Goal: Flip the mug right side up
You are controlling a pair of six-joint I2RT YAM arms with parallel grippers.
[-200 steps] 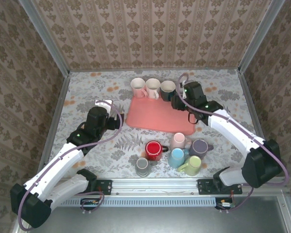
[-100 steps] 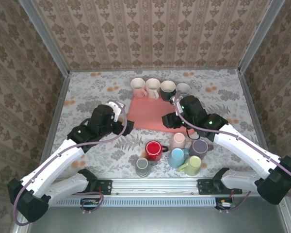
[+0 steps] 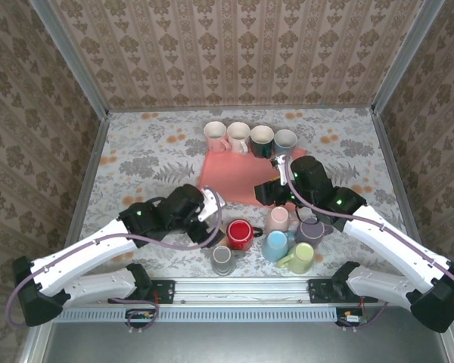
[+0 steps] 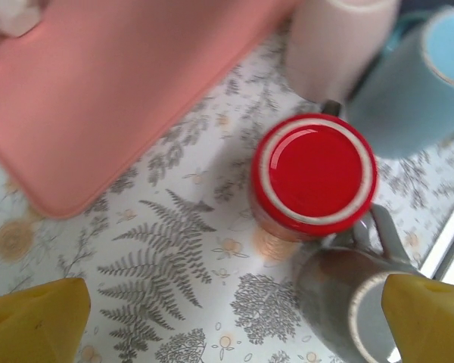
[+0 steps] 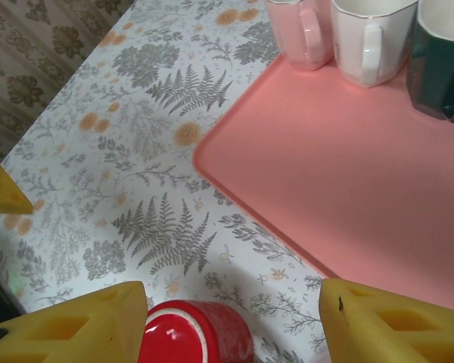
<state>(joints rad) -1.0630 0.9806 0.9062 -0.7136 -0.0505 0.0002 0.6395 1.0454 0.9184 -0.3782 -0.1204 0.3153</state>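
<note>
My left gripper is open, still high above the grey mug (image 3: 222, 261) (image 4: 346, 300) and off to its side, and will move back and down next. The grey mug and its handle crowd the side of the red mug.
The red mug (image 3: 239, 234) stands upside down on the patterned table, its base up, just in front of the pink tray (image 3: 227, 185). In the left wrist view the red mug (image 4: 314, 175) lies ahead and to the right of my left gripper (image 4: 231, 325), which is open and empty. Seen from above, the left gripper (image 3: 212, 215) hovers just left of the mug. My right gripper (image 3: 268, 190) hangs over the tray's near right corner, open and empty. In the right wrist view the red mug (image 5: 193, 333) sits low by the right gripper's (image 5: 234, 321) left finger.
Pink (image 3: 215, 136), white (image 3: 237, 137), dark green (image 3: 261, 140) and grey-blue (image 3: 285, 140) mugs stand upright along the tray's back. Close around the red mug are a grey mug (image 3: 222, 259), a pink one (image 3: 278, 219), a blue one (image 3: 275, 246), a purple one (image 3: 312, 229) and a green one (image 3: 300, 258).
My left arm swung right and nearer, up beside the red mug. My right gripper drew back from the grey-blue mug at the tray's back toward the near side, its jaws widening.
</note>
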